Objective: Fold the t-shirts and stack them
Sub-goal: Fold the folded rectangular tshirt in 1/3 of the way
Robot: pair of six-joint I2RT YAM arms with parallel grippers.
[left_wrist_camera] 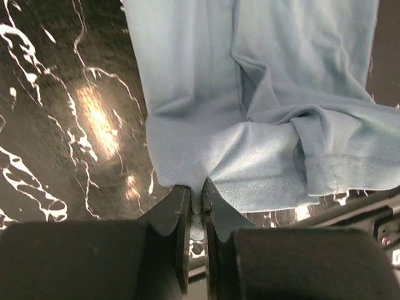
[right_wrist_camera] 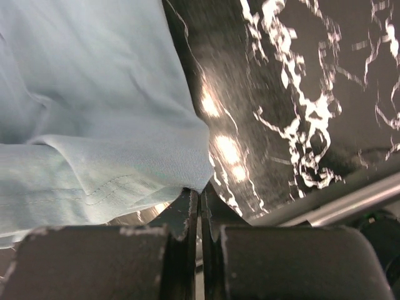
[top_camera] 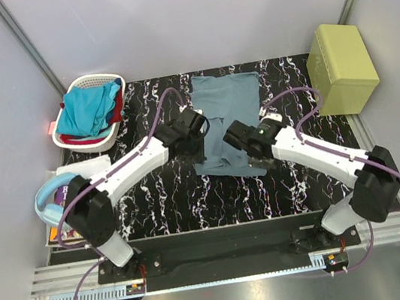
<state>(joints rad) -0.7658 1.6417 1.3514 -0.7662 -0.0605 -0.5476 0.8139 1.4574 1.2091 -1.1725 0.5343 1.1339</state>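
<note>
The shirt's flat far part (top_camera: 208,94) (left_wrist_camera: 181,37) lies open, so my left gripper needs to carry the hem it is pinching outward along the shirt and lay it over that part.
A grey-blue t-shirt (top_camera: 225,108) lies lengthwise on the black marbled table (top_camera: 169,197), its near part folded over and bunched. My left gripper (top_camera: 200,148) is at the shirt's left edge. In the left wrist view it (left_wrist_camera: 199,195) is shut on a pinch of grey-blue t-shirt (left_wrist_camera: 250,94) beside a stitched hem. My right gripper (top_camera: 257,161) is at the shirt's near right corner. The right wrist view shows it (right_wrist_camera: 200,191) shut on that corner of the shirt (right_wrist_camera: 94,94), which is raised off the table. A turquoise t-shirt (top_camera: 87,108) and a red one (top_camera: 69,140) lie in the basket.
The white laundry basket (top_camera: 101,80) stands at the back left. A yellow-green box (top_camera: 343,66) sits at the back right. A light-blue ring-shaped object (top_camera: 48,208) rests on papers at the left edge. A metal rail (right_wrist_camera: 350,203) runs along the table's near edge.
</note>
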